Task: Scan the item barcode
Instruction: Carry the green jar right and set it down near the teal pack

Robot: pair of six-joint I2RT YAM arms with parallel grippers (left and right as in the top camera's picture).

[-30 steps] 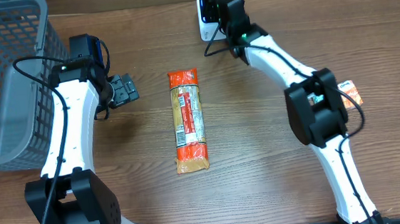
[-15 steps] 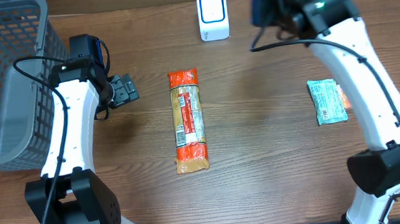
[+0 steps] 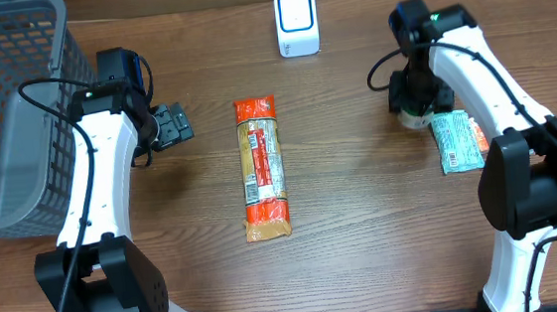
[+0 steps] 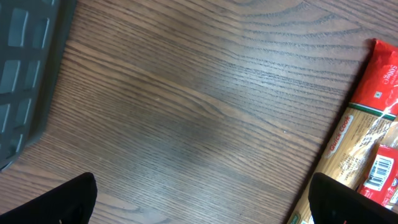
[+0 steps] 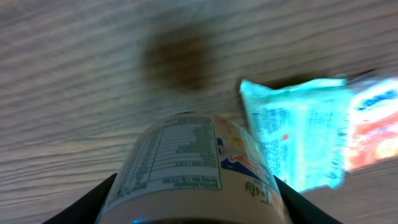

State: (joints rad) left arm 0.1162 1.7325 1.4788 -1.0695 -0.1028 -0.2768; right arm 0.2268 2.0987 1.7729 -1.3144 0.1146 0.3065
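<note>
The spot on the bare wood beside the teal packet [image 3: 455,140] is clear, so my right gripper will next move the small cream jar down there and release it.
My right gripper [image 3: 412,98] is shut on a small cream jar [image 5: 193,165] with a printed nutrition label; its barcode does not show. The jar [image 3: 415,117] hangs just above the table, by the left end of a teal snack packet [image 3: 455,140], which also shows beyond the jar [image 5: 292,140]. The white scanner [image 3: 296,22] with a blue ring stands at the back centre, well to the jar's left. My left gripper [image 3: 171,125] stands open over bare wood [image 4: 205,208], left of a long red pasta package [image 3: 261,167] whose end and barcode show [image 4: 367,162].
A grey mesh basket [image 3: 1,108] fills the far left, and its rim shows in the left wrist view [image 4: 31,81]. The pasta package lies lengthwise in the middle of the wooden table [image 3: 363,219].
My right arm has swung from over the scanner to the right and toward the front, bringing the jar down next to the teal packet. The left arm has not moved.
</note>
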